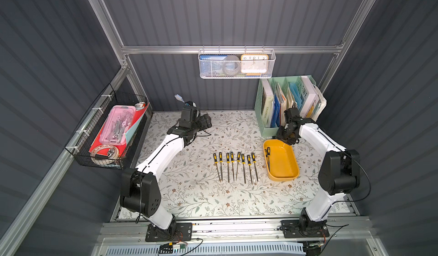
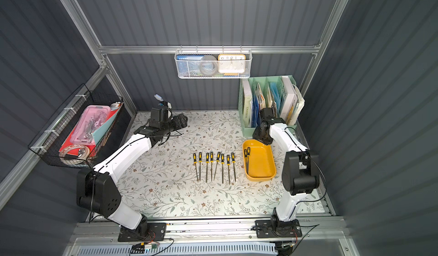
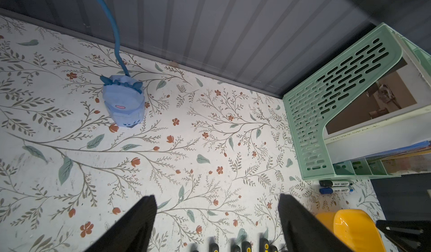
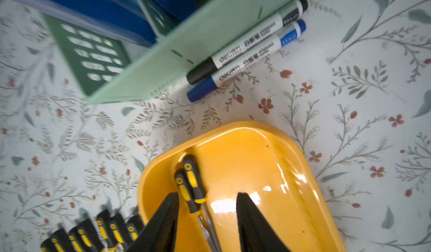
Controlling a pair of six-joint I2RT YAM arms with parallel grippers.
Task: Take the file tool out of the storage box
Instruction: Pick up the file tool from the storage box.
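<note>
My right gripper is above the file handles, which are by the side of the storage box nearest the row of files. It needs to move down into the storage box (image 1: 284, 178) next and over toward them.
The storage box (image 1: 284, 178) (image 2: 260, 178) is a mustard-yellow tray at the right of the table. Two file tools (image 1: 267, 156) (image 4: 190, 185) with black-and-yellow handles lie inside it along its left wall. My right gripper (image 1: 284, 140) (image 4: 207, 193) hovers over the box's far end. It is open, with the file handles just inside one finger and nothing gripped. Several more files (image 1: 232, 157) (image 2: 211, 157) lie in a row on the table left of the box. My left gripper (image 1: 206, 122) (image 3: 217, 196) is open and empty near the back left.
A mint-green book organiser (image 1: 263, 115) stands just behind the box, with two markers (image 4: 247, 48) at its foot. A blue lamp base (image 3: 123, 104) sits by the back wall. A black wire basket (image 1: 106, 134) hangs on the left and a white mesh basket (image 1: 237, 64) above.
</note>
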